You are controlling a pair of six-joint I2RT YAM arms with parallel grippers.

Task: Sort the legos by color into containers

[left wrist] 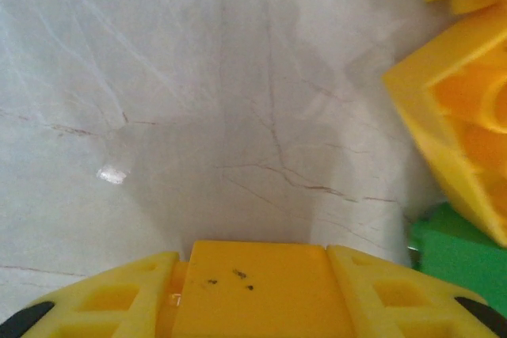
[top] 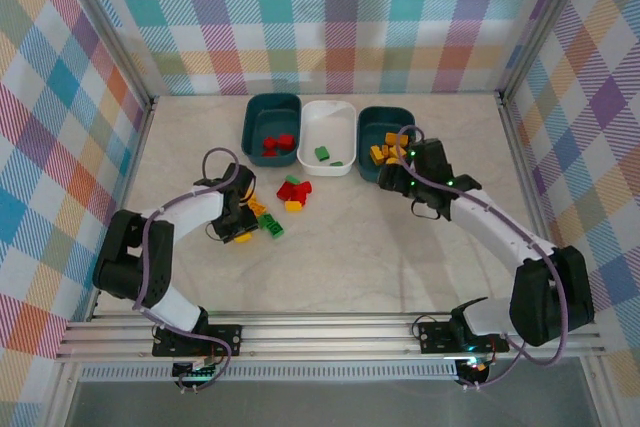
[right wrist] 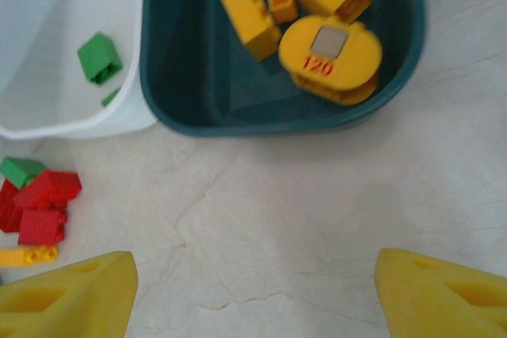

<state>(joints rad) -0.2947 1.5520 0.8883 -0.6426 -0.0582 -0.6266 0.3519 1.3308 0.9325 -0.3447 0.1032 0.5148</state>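
Next, my left gripper rises, carries the lego over the teal container of matching yellow legos and releases it. That container stands outward, past the red pile.
My left gripper (top: 240,225) (left wrist: 249,294) is low on the table, shut on a yellow lego (left wrist: 253,279) that fills the gap between its yellow fingers (left wrist: 107,300). Close beside it lie another yellow lego (left wrist: 463,136) and a green lego (left wrist: 455,257). A loose pile of red legos (top: 295,190) (right wrist: 43,203), with a green one and a yellow one, lies mid-table. The left teal container (top: 250,125) holds red legos, the white container (top: 345,117) (right wrist: 79,123) two green legos (right wrist: 99,57), the right teal container (top: 403,117) (right wrist: 285,123) several yellow legos (right wrist: 249,13). My right gripper (top: 408,169) (right wrist: 253,290) hovers open before the right teal container, holding nothing.
A round yellow piece marked 120 (right wrist: 330,57) lies in the right teal container. Plaid walls and metal rails (top: 520,157) enclose the table. Bare tabletop (top: 380,257) lies between the two arms.
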